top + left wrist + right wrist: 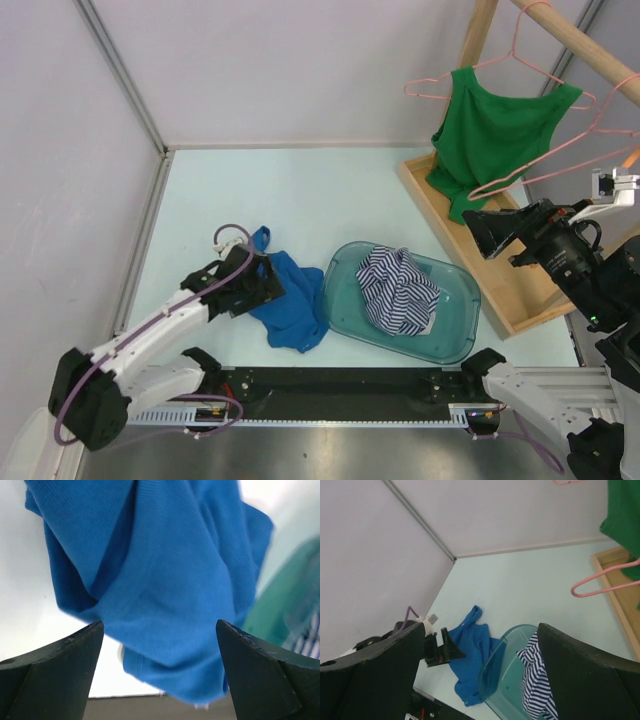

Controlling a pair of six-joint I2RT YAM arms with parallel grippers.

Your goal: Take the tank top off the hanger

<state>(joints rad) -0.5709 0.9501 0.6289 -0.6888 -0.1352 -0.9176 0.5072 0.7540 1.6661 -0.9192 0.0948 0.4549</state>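
The garment's folded cloth is right below the gap between my fingers, so I need to lower my open left gripper onto the loose middle of the blue garment (292, 300) (156, 616).
The green tank top (505, 130) hangs on a pink wire hanger (432, 86) from the wooden rail (590, 45) at the back right; its hem shows at the top right of the right wrist view (622, 520). My right gripper (478, 230) is held in the air just below and in front of it, open and holding nothing (480, 627). A second, bare pink hanger (545, 168) hangs between that gripper and the top. My left gripper (268, 283) is low over a blue garment (292, 300), open, with the cloth (165, 580) lying loose under its fingers.
A teal plastic tub (345, 300) holding a striped garment (398, 288) sits at the table's near middle, right of the blue garment. The rack's wooden base (520, 290) runs along the right side. Grey walls close the left and back.
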